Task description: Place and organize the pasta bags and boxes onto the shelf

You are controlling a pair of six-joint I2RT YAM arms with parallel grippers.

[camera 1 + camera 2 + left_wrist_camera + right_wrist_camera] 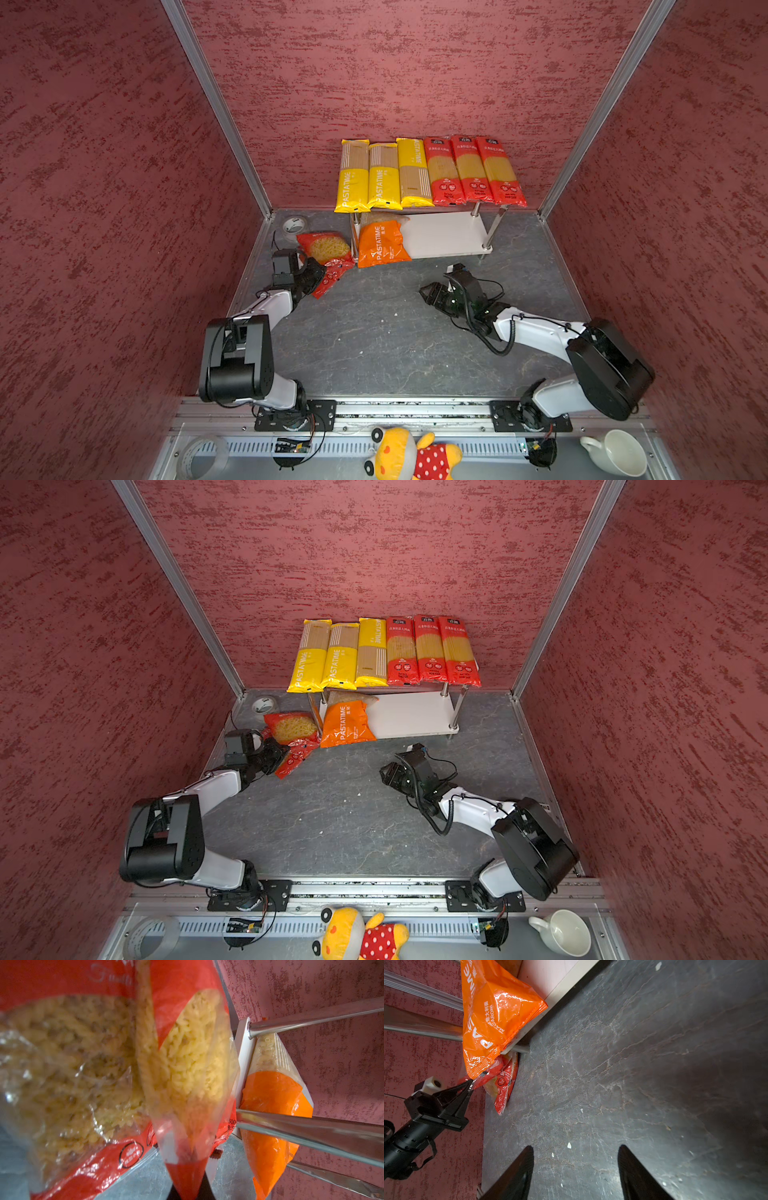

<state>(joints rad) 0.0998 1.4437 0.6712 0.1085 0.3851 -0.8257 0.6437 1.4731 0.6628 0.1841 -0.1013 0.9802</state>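
The robot's left gripper will next keep hold of the red bag's seam and carry the bag back toward the base and down to the bare tabletop, as the red bags crowd together.
Three yellow spaghetti packs (382,176) and three red spaghetti packs (473,170) lie side by side on the shelf's top board. An orange bag (382,245) sits on the left end of the lower board (449,237) and hangs over its front edge. Two red short-pasta bags (326,249) (334,278) are together left of the shelf, one lying on the floor and the other held up. My left gripper (319,273) is shut on the end seam of one red bag (187,1064). My right gripper (428,295) hangs open over bare floor, nothing between its fingers (525,1159).
A tape roll (295,225) lies in the back left corner near the red bags. Chrome legs (496,226) hold up the shelf's right end. At the front rail are a plush toy (411,455), a white cup (619,453) and another tape roll (203,457). Red walls close three sides.
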